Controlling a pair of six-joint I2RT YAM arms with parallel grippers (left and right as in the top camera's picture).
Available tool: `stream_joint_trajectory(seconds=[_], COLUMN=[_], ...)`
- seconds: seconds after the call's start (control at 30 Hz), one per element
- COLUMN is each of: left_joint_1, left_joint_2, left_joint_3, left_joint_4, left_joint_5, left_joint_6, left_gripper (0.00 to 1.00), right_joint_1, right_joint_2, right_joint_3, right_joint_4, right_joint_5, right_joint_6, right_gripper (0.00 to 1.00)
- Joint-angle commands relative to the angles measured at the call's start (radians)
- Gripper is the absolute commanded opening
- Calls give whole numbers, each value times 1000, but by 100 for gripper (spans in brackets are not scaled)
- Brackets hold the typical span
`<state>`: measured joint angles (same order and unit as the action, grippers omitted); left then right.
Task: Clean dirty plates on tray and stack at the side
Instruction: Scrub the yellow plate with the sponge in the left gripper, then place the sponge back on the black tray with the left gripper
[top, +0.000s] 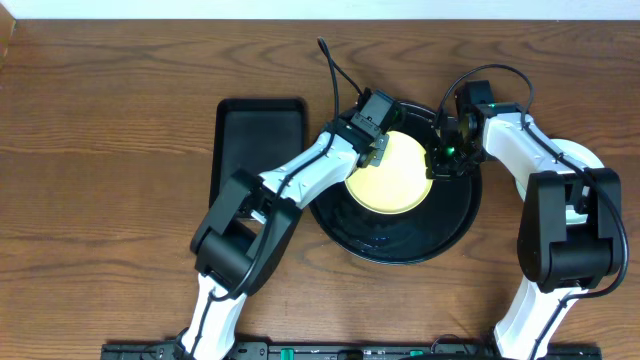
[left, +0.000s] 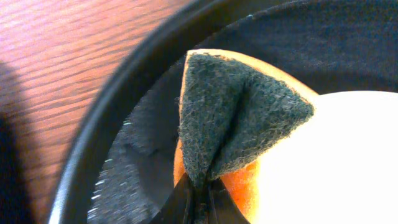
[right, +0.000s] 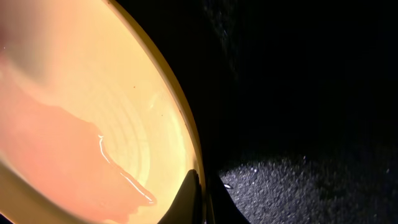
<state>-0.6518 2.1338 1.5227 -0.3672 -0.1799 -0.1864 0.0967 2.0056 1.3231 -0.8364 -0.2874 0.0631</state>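
The sponge should go up with my left gripper, across the round tray's rim and down onto the rectangular tray's bottom, before I let go of it.
A pale yellow plate (top: 392, 178) sits in the large round black tray (top: 400, 245), towards its back. My left gripper (top: 375, 150) is shut on an orange sponge with a dark scouring pad (left: 230, 118) at the plate's back left rim; the plate shows bright beside it (left: 336, 162). My right gripper (top: 440, 160) is shut on the plate's right rim, with one finger on each side of the edge (right: 202, 199). In the right wrist view the plate's face (right: 93, 106) carries an orange-pink tint. A pale plate (top: 587, 156) lies on the table at the right, partly hidden by my right arm.
A smaller rectangular black tray (top: 260, 140) lies left of the round tray. The round tray's raised rim (left: 93, 137) curves close by the sponge, and its bare dark floor (right: 311, 180) shows right of the plate. Brown wooden table (top: 100, 200) lies all around.
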Motion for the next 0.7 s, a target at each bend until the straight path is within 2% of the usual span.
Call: stream_joint_trajectory(seconds=[0.0,0.07,0.2,0.4,0.53,0.67], left_joint_1=[55,72,141,278,346,384], left_joint_2=[-130,-191,-321,-367,-338,-308], left_joint_3=[2,2,2,-7,-93,-197], left_joint_4=[-49,-87,-262,-529,-517,-438], left_joint_5=[-128,-121,-84,70,147,146], left_joint_6=[-55,-96,-185,-193,-193,-193], left_gripper=[8,8,8,8,8,10], right_joint_1=[-3,-3,-3,-3,-3,-3], right_joint_2=[24,24,24,24,24,24], right_joint_3=[2,2,2,2,2,2], right_joint_4=[-13,-13,-14,-12,-9,7], right_joint_5=[51,51,50,50,49,14], right_joint_6=[-23,-23,-24,-24,-24,-24], right_gripper=[1,1,1,1,1,1])
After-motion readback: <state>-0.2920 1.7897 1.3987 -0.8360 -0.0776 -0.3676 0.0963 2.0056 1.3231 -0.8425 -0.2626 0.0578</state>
